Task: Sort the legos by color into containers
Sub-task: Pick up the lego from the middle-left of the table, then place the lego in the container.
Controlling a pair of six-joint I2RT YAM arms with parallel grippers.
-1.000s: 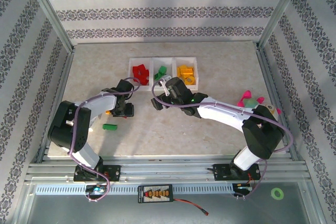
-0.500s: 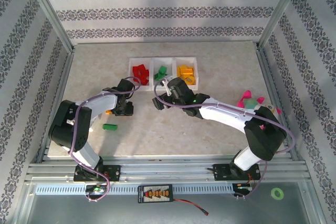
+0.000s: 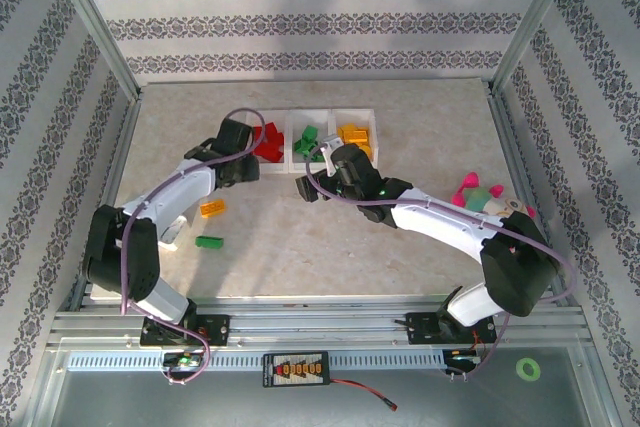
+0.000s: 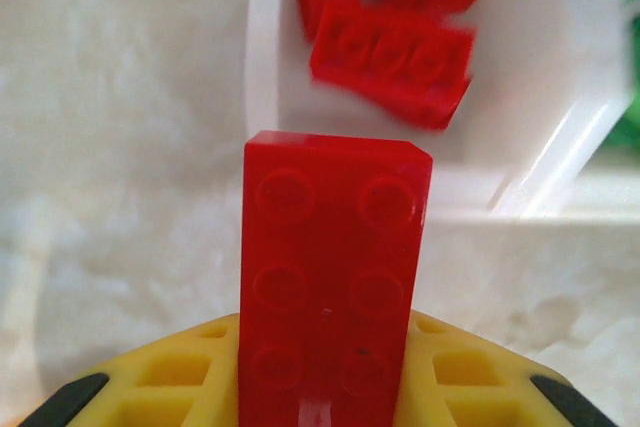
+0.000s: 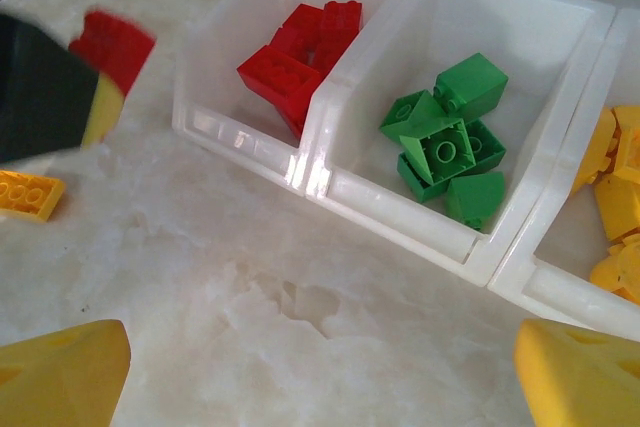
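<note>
My left gripper will next move outward past the container's near side, over the container's red legos, and let go of the red lego there, because its color matches theirs.
My left gripper (image 3: 248,165) is shut on a red lego (image 4: 335,277), which stands lengthwise between its yellow pads just short of the left container's near wall (image 4: 262,57). The three joined white containers (image 3: 312,117) hold red legos (image 5: 300,47) on the left, green legos (image 5: 448,139) in the middle and yellow legos (image 5: 620,207) on the right. My right gripper (image 5: 320,377) hangs open over bare table in front of the middle container. An orange lego (image 3: 212,209) and a green lego (image 3: 208,242) lie loose on the table.
A pink-and-teal plush toy (image 3: 482,195) sits at the right edge of the table, behind my right arm. Metal frame posts and patterned walls close in the table on three sides. My two grippers are close together in front of the containers.
My left gripper shut on the red lego, lifted it and carried it back and right to the left container. My right gripper shifted slightly right and stayed open.
</note>
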